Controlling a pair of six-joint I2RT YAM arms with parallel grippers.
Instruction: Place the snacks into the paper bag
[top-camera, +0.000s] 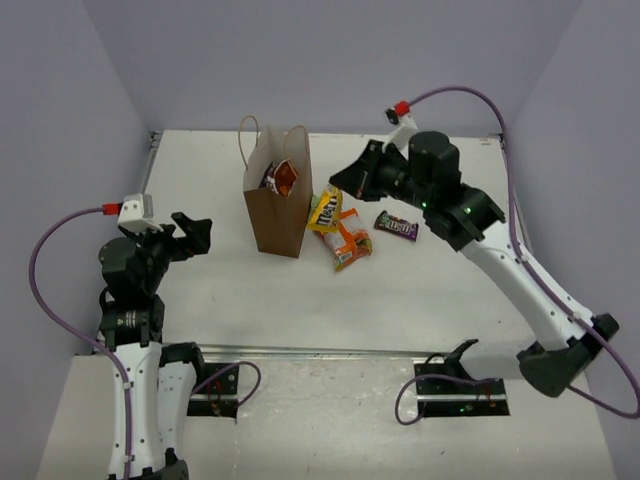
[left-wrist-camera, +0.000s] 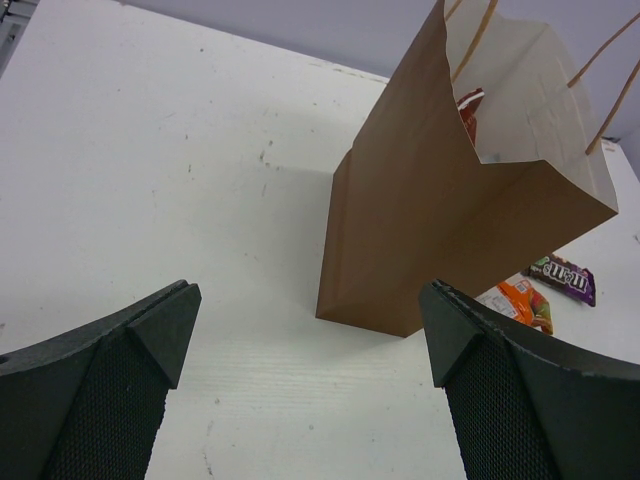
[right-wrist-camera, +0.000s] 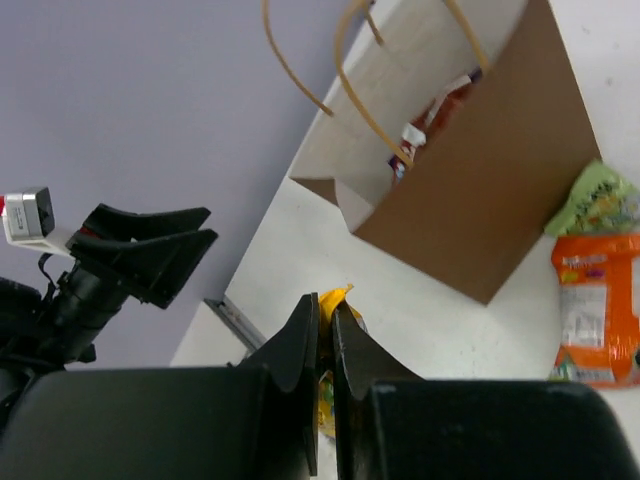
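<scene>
The yellow packet still hangs outside the side of the brown paper bag, so my right gripper needs to lift it toward the bag, over the bag's opening (top-camera: 277, 165) (right-wrist-camera: 412, 100).
The brown paper bag (top-camera: 277, 205) stands upright and open, with a red packet (top-camera: 284, 178) inside; it also shows in the left wrist view (left-wrist-camera: 420, 230) and the right wrist view (right-wrist-camera: 480, 190). My right gripper (right-wrist-camera: 325, 310) is shut on the yellow packet (top-camera: 324, 211), holding it above the table just right of the bag. The orange packet (top-camera: 351, 245), a green one (right-wrist-camera: 598, 202) and the dark brown packet (top-camera: 397, 226) lie on the table right of the bag. My left gripper (left-wrist-camera: 310, 330) is open and empty, left of the bag.
Lilac walls close the table (top-camera: 420, 290) at the back and sides. A metal rail (top-camera: 330, 352) runs along the near edge. Purple cables loop from both arms.
</scene>
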